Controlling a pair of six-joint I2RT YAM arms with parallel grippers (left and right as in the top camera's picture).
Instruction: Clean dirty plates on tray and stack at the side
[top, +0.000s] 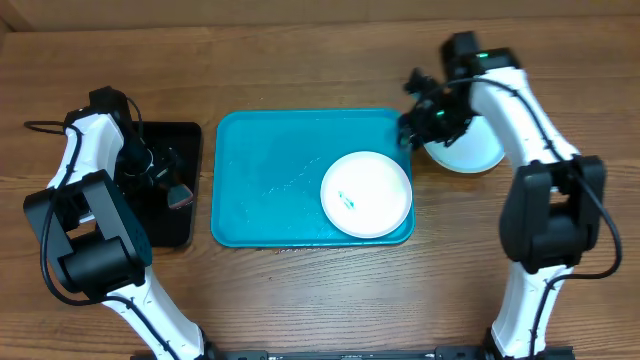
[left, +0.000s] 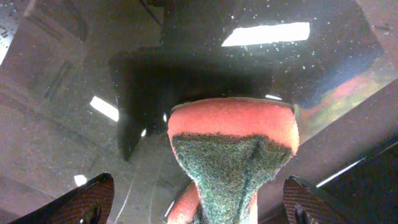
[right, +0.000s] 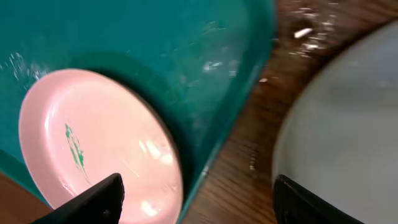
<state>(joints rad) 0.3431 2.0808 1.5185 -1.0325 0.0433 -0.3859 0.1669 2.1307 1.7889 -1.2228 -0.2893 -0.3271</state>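
Note:
My right gripper moves down onto the white plate next, nudging it toward the tray's middle to take the plate's rim (top: 406, 186) (right: 174, 160), since that rim lies close against the tray's side.
The teal tray (top: 260, 160) lies mid-table. A white plate (top: 366, 194) with a small green smear sits in its right end; it also shows in the right wrist view (right: 93, 143). A pale plate (top: 468, 153) rests on the table right of the tray, partly under my right arm, and shows in the right wrist view (right: 348, 124). No yellow-green plate shows. My right gripper (top: 415, 125) (right: 199, 205) is open and empty over the tray's right rim (right: 224, 124). My left gripper (top: 165, 180) (left: 198, 193) is open around a red sponge (top: 181, 197) (left: 233, 143) with a green scouring face.
A narrow black tray (top: 185, 140) stands left of the teal tray, with the sponge on it (left: 74, 93). Bare wooden table (top: 320, 300) surrounds both trays. A wet film glints on the teal tray's floor (top: 285, 180).

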